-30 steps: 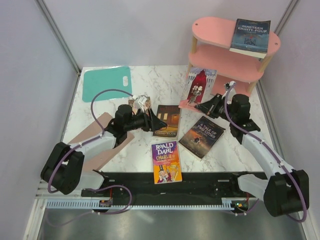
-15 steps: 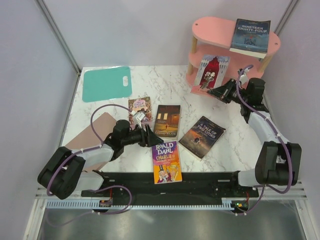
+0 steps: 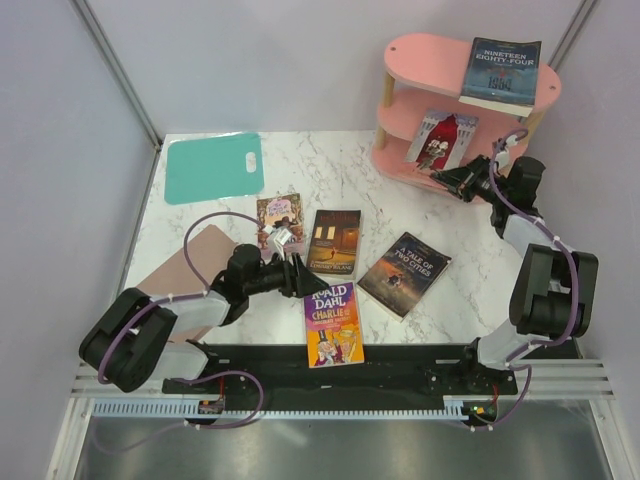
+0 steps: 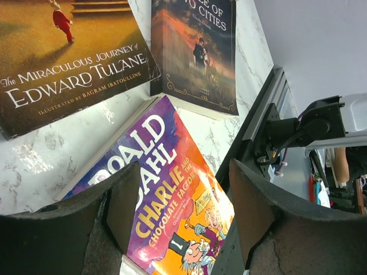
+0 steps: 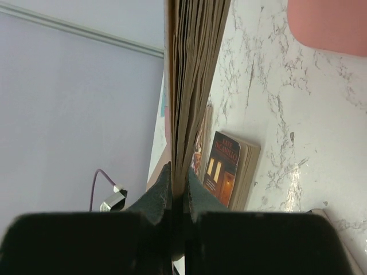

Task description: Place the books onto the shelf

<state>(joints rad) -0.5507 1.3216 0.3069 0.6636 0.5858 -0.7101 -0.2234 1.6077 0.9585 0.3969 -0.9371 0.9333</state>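
Observation:
My right gripper is to push the red-curtain book outward and in onto the shelf's middle board (image 3: 487, 125) to release it there, because the book's near end still sticks out in front.
The pink shelf (image 3: 425, 52) stands at the back right with a dark book (image 3: 500, 72) on its top board. My right gripper (image 3: 457, 176) is shut on a red-curtain book (image 3: 440, 140), held tilted at the shelf's lower tiers. In the right wrist view its page edges (image 5: 195, 69) rise from the shut gripper (image 5: 179, 179). My left gripper (image 3: 305, 279) is open, low over the top of the Roald Dahl book (image 3: 333, 325). In the left wrist view that cover (image 4: 157, 152) lies between the fingers of the gripper (image 4: 183, 195). Flat on the table lie the brown book (image 3: 334, 241), "A Tale of Two Cities" (image 3: 405, 272) and a small pink book (image 3: 279, 213).
A teal mat (image 3: 212, 166) lies at the back left. A brown cardboard sheet (image 3: 180, 272) lies under the left arm. The black base rail (image 3: 400, 358) runs along the near edge, just below the Roald Dahl book. White walls close in both sides.
My right arm has carried the red-curtain book level through the air, from beside the shelf to its lower tiers. My left gripper has drawn back from the brown book toward the Roald Dahl book.

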